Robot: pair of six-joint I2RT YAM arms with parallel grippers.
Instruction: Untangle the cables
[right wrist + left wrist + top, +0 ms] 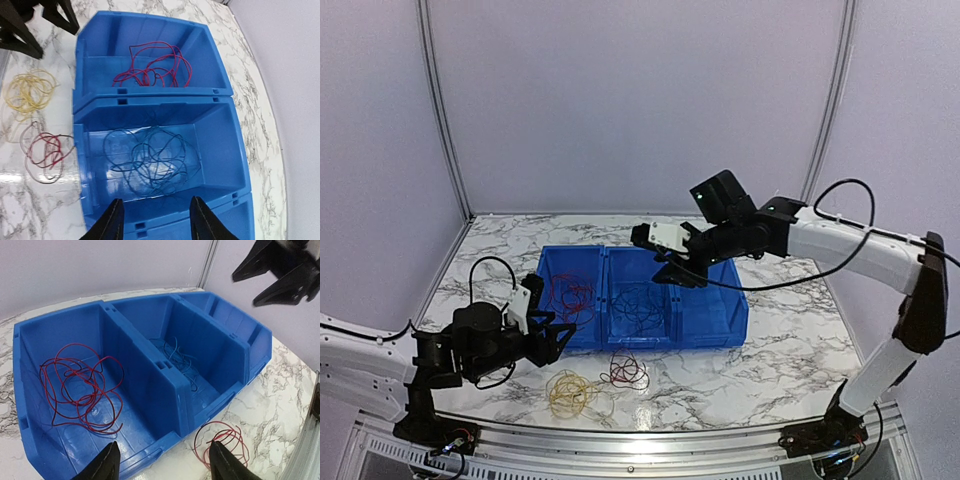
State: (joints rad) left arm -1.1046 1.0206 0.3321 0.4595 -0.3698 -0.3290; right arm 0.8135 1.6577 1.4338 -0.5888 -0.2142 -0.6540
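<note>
I will next lower my right gripper back from the middle bin to the red coil's near edge (627,383) (31,157), because the coil's near edge is outside the bins.
A red cable (575,295) (75,390) (152,70) lies looped in the left blue bin. A dark blue cable (638,303) (180,357) (150,160) is tangled in the middle bin. On the table in front of the bins lie a red coil (625,372) (220,437) (45,150) and a yellow coil (570,392) (30,90). My left gripper (555,335) (164,450) hangs open at the left bin's front edge, empty. Open and empty too, my right gripper (675,272) (156,205) hovers above the middle bin's right side.
The blue bins (700,335) (150,385) (220,145) form a row of three compartments mid-table on a marble top; the rightmost holds nothing I can see. White walls close the back and sides. A metal rail runs along the near edge.
</note>
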